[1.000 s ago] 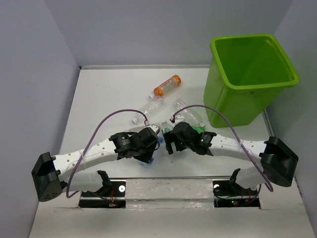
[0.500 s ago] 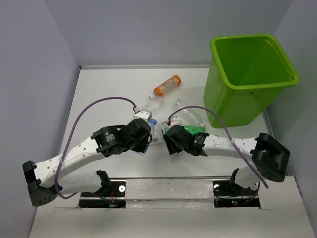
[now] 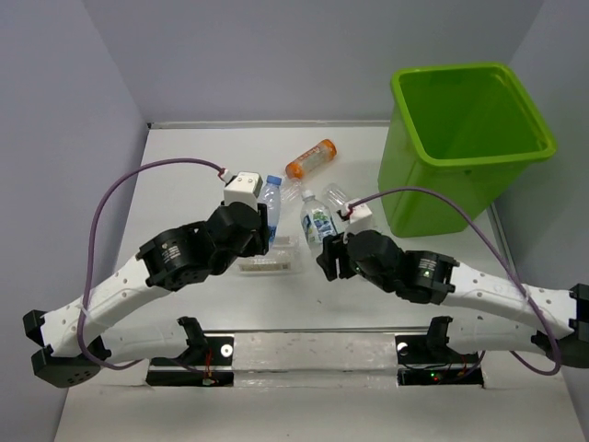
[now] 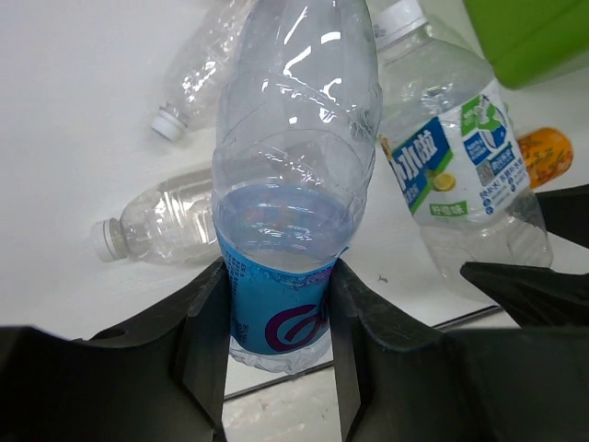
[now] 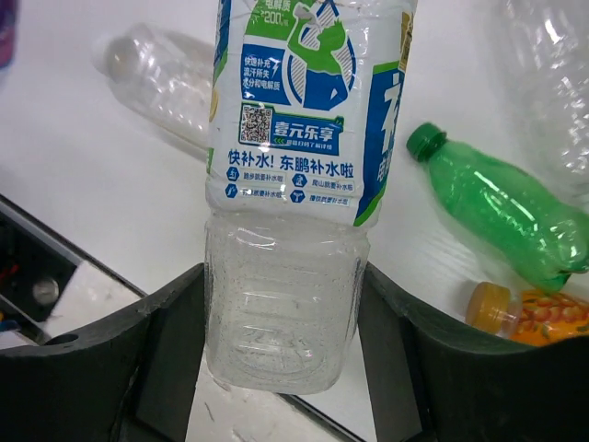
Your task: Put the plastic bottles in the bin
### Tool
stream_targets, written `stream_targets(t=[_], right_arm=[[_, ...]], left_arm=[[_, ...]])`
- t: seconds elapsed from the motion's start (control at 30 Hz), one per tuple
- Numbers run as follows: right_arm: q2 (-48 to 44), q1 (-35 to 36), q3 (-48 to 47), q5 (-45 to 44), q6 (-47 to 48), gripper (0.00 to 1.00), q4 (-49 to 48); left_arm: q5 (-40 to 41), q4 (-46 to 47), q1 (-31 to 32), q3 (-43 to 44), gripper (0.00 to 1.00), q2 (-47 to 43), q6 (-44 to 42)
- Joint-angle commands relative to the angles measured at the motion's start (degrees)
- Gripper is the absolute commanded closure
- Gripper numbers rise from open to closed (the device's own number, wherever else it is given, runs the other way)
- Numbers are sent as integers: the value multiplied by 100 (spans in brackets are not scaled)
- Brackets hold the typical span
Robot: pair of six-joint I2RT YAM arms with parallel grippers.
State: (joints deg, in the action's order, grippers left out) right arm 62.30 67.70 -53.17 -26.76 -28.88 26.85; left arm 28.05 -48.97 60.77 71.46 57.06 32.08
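Note:
The robot's right gripper holds the clear bottle and will next move up and outward over the bin's opening [image 3: 474, 115] to release it, since the bin's rim stands high above the tabletop.
My left gripper [image 3: 267, 232] [image 4: 276, 322] is shut on a clear bottle with a blue label [image 3: 270, 204] [image 4: 281, 239] and holds it above the table. My right gripper [image 3: 325, 253] [image 5: 281, 341] is shut on a clear bottle with a white, blue and green label [image 3: 317, 221] [image 5: 294, 175], also lifted. The lime-green bin [image 3: 529, 147] stands at the far right. An orange bottle [image 3: 311, 158] and clear bottles [image 3: 291, 191] lie on the table behind the grippers. A green bottle [image 5: 502, 207] and an orange one [image 5: 529, 313] show in the right wrist view.
A clear bottle [image 3: 267, 264] lies on the table between the arms. Two clear bottles [image 4: 166, 226] lie below the left gripper. Purple cables loop over both arms. Grey walls close in the left, back and right sides.
Both grippers have risen off the table and moved back, each carrying its bottle. The left arm has swung up and left; the right arm has risen and moved slightly right.

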Motion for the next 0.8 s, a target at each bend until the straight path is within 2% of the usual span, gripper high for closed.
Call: stream_targets(t=[0.0,0.07,0.17,0.2,0.27,0.3,0.33,0.57,0.67,0.7,0.77], right_arm=[[-735,59,-736,-592,460,66,155],[-921,59,-1132,-890,795,68,119],[-1115,59,-1906,-1908,1786,71,-310],[-1115,59,-2030,-2599,2625,71,-912],[-1080,-151,-2328,-2913,3552,72,-1653],[-1063,-309,-2452,-2896,3809,72,-2014],[-1019,-754,-2731,-2696,4081,72,-2113],[-528,-2942,-3217,-1930,4681,72,-2641],[-211,-3858,-3191,-1395,4410,69,-2791],[-36,-4409,-3165,-1245,4270,65,-2756],[106,-4931,-3173,-659,3623,64,-2301]], left_arm=[[473,773,22,421,66,-239,-184],[377,1055,14,465,66,-230,-367],[61,1661,13,535,66,-81,-596],[-27,1924,13,614,66,76,-658],[-229,2136,13,754,66,270,-790],[-274,2224,13,929,66,384,-938],[-370,2373,13,1027,66,594,-1010],[-730,2901,13,2317,66,1553,-1607],[-950,3095,13,2766,66,1984,-1757],[-1012,3121,13,3116,66,2098,-1783],[-1222,3122,13,3504,66,2466,-1845]])
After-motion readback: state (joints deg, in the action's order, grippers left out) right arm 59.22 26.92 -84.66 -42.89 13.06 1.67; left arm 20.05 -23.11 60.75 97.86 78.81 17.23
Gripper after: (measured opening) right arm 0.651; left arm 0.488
